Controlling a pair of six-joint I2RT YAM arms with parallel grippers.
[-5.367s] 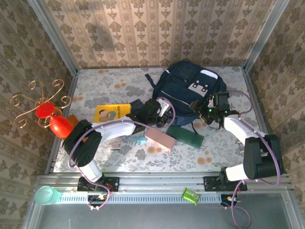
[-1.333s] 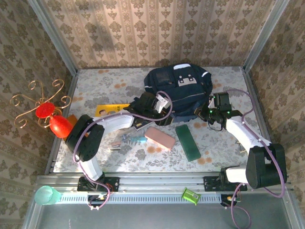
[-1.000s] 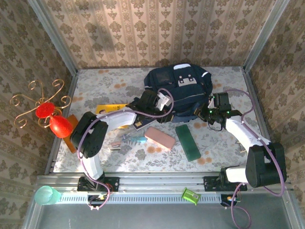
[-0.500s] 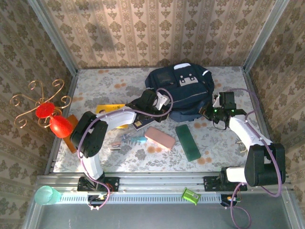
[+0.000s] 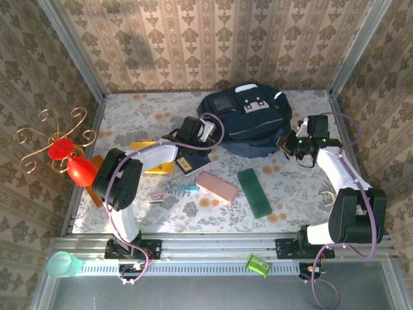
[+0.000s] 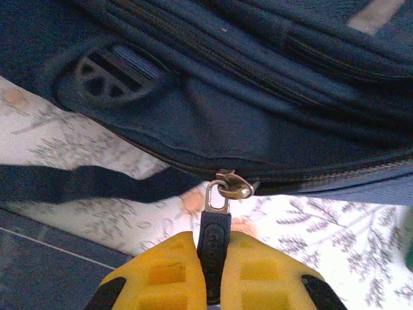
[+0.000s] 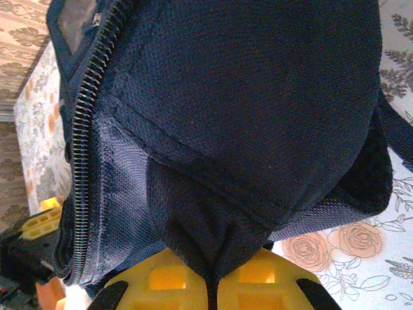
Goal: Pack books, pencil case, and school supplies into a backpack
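Note:
The seam toward the backpack's end is still closed, so my left gripper will next pull the black zip pull along it past the plastic buckle, then release it.
The navy backpack (image 5: 248,119) lies at the back middle of the table. My left gripper (image 5: 200,137) is at its near left edge, shut on the black zip pull (image 6: 214,239), whose metal slider (image 6: 232,187) sits on the partly opened zip. My right gripper (image 5: 290,143) is at the backpack's right end, shut on a bunched fold of its fabric (image 7: 213,258). The yellow book (image 5: 150,159) and the navy book (image 5: 187,163) lie under my left arm. In front of them lie the pink pencil case (image 5: 216,186), the teal-handled tool (image 5: 184,188) and thin pens (image 5: 155,197).
A dark green flat block (image 5: 253,192) lies right of the pencil case. An orange-brown slab (image 5: 97,169) and a red ornament on a gold wire stand (image 5: 68,155) are at the left edge. A backpack strap (image 6: 84,181) trails on the floral table (image 5: 290,194).
The backpack has shifted back. My left gripper has slid left along its near edge with the zip pull. My right gripper has pulled right and back with the fabric.

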